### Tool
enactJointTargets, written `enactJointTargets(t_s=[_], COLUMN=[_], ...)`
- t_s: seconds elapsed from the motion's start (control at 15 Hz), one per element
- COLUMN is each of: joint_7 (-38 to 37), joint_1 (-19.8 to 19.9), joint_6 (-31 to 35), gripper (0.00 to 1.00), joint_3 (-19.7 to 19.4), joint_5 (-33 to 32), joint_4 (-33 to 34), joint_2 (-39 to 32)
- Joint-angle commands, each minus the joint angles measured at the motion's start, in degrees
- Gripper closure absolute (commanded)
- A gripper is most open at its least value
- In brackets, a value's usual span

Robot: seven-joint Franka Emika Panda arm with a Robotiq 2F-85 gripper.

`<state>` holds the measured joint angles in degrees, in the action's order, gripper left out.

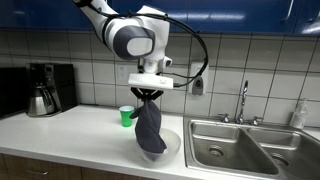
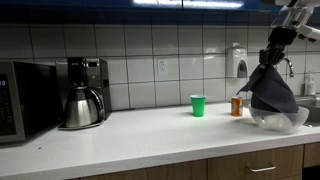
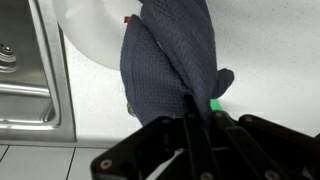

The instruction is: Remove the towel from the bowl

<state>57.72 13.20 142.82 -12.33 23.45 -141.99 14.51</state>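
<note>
The towel's lower end still reaches into the bowl. My gripper should raise the towel first, then lower it onto the counter away from the sink.
A dark grey towel (image 1: 150, 125) hangs from my gripper (image 1: 149, 95), its lower end still reaching into the clear bowl (image 1: 172, 145) on the white counter. The gripper is shut on the towel's top. In an exterior view the towel (image 2: 270, 92) drapes over the bowl (image 2: 290, 119) at the right edge, below the gripper (image 2: 268, 62). In the wrist view the towel (image 3: 165, 55) hangs from my fingers (image 3: 198, 108) over the white-looking bowl (image 3: 90, 30).
A green cup (image 1: 125, 116) stands behind the bowl, also in an exterior view (image 2: 198, 105), with a small orange container (image 2: 237, 106) near it. A steel sink (image 1: 250, 145) lies beside the bowl. A coffee maker (image 2: 82, 92) and microwave (image 2: 20, 100) stand farther along the counter.
</note>
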Motion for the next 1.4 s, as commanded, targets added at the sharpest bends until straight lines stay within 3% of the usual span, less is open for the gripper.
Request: enactJointTargets(t_s=[0.0, 0.6, 1.0, 1.33], joint_7=[-2.17, -4.65, -4.48, -3.14], joint_1=[-2.93, -11.35, -18.33, -21.16], joint_6=[0.19, 0.1, 0.05, -0.01], gripper=[0.98, 0.98, 0.98, 0.98], joint_3=[-1.4, -0.5, 0.55, 0.53], joint_5=[-2.03, -3.14, -2.05, -1.29], joint_4=[-2.77, -1.57, -1.05, -1.18], joint_2=[7.67, 12.58, 9.28, 3.66])
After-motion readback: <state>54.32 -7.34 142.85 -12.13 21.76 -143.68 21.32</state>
